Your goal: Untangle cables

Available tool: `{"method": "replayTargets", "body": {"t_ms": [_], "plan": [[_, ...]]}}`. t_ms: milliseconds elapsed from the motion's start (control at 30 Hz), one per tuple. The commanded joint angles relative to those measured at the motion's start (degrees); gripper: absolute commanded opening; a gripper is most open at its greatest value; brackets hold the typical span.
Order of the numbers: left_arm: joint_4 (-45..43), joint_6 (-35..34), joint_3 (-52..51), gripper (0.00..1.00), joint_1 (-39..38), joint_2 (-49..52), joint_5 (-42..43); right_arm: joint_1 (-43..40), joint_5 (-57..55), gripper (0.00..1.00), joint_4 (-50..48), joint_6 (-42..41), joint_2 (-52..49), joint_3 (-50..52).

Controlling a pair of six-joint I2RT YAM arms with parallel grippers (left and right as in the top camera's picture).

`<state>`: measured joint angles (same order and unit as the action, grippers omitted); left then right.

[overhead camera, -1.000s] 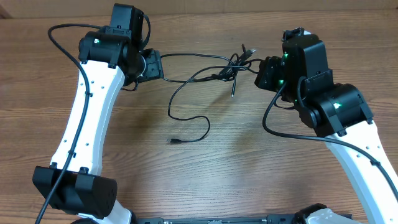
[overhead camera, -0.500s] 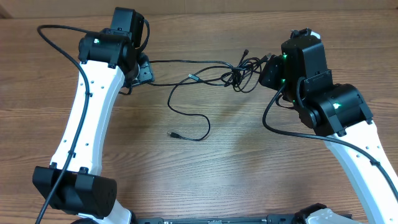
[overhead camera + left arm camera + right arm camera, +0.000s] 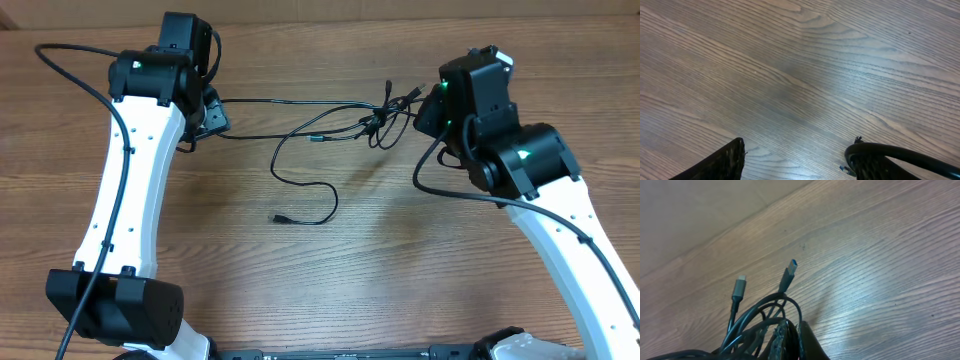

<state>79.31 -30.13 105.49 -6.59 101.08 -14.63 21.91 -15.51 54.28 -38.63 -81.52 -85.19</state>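
Note:
My right gripper will release the cable loops next, since the strands already stretch straight to my left gripper.
A knot of thin black cables (image 3: 385,118) lies at the far middle of the wooden table. My right gripper (image 3: 425,105) is shut on its right side; in the right wrist view the gripper (image 3: 795,336) has its fingers pressed together on the cable loops (image 3: 755,325), and a USB-A plug (image 3: 788,278) and a smaller plug (image 3: 739,287) stick out. Two strands run left to my left gripper (image 3: 212,112). In the left wrist view its jaws stand wide apart (image 3: 792,162), and one black cable (image 3: 900,150) lies over the right finger. A loose strand curls down to a plug (image 3: 280,217).
The left arm's own thick cable (image 3: 70,55) arcs over the far left of the table. The right arm's cable (image 3: 440,190) loops below its wrist. The table's far edge (image 3: 320,18) runs some way behind the cables.
My left gripper has moved left, drawing two strands out straight from the knot. The right gripper has shifted slightly up and left. The knot is more stretched out.

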Motion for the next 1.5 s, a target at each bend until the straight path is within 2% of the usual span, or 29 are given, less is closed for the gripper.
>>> {"method": "replayTargets", "body": {"t_ms": [0,233,433,600,733,800,867,933,1100,1167,1200,1300,1467], "plan": [[0.3,-2.1,0.7,0.69,2.3,0.8,-7.0,-0.8,-6.9,0.04,0.1,-0.6,0.1,-1.0],[1.4,-2.3,0.7,0.70,3.3,0.8,-10.2,-0.8,-5.7,0.04,0.3,-4.8,0.1,-1.0],[4.7,-4.8,0.7,0.71,6.8,0.8,-12.5,-1.7,-6.5,0.04,0.3,-5.1,0.1,-1.0],[4.7,-4.8,0.7,0.72,9.4,0.8,-9.1,-1.8,-6.2,0.04,0.3,-5.1,0.1,-1.0],[4.0,-4.4,0.7,0.71,9.8,0.8,-2.8,-1.8,-3.6,0.04,0.1,-5.1,0.1,-1.0],[3.2,-2.1,0.7,0.71,9.8,0.8,1.1,-1.8,-1.0,0.08,-0.3,-5.0,0.1,-1.0],[2.0,1.6,0.7,0.72,9.6,0.8,5.3,-1.8,1.6,0.16,-0.8,-5.0,0.1,-1.0],[1.2,3.6,0.7,0.72,9.4,0.8,8.5,-1.8,4.5,0.29,-1.1,-5.0,0.1,-1.0],[0.9,3.5,0.6,0.72,9.1,0.8,8.8,-1.8,9.7,0.71,-1.2,-4.9,0.1,-1.0],[-0.2,7.4,0.1,0.72,9.1,0.8,10.7,-1.8,11.6,0.92,-1.2,-4.9,0.1,-1.0],[-1.6,11.1,-0.8,0.73,9.1,0.8,14.3,-1.8,12.7,1.00,-1.2,-4.9,0.1,-1.0],[-4.9,15.0,-3.6,0.73,8.7,0.8,21.6,-1.7,14.4,1.00,-1.2,-4.9,0.0,-1.0],[-14.4,15.0,-12.2,0.73,6.8,0.8,22.8,-1.7,17.7,1.00,-0.8,-4.9,0.0,-1.0]]}}
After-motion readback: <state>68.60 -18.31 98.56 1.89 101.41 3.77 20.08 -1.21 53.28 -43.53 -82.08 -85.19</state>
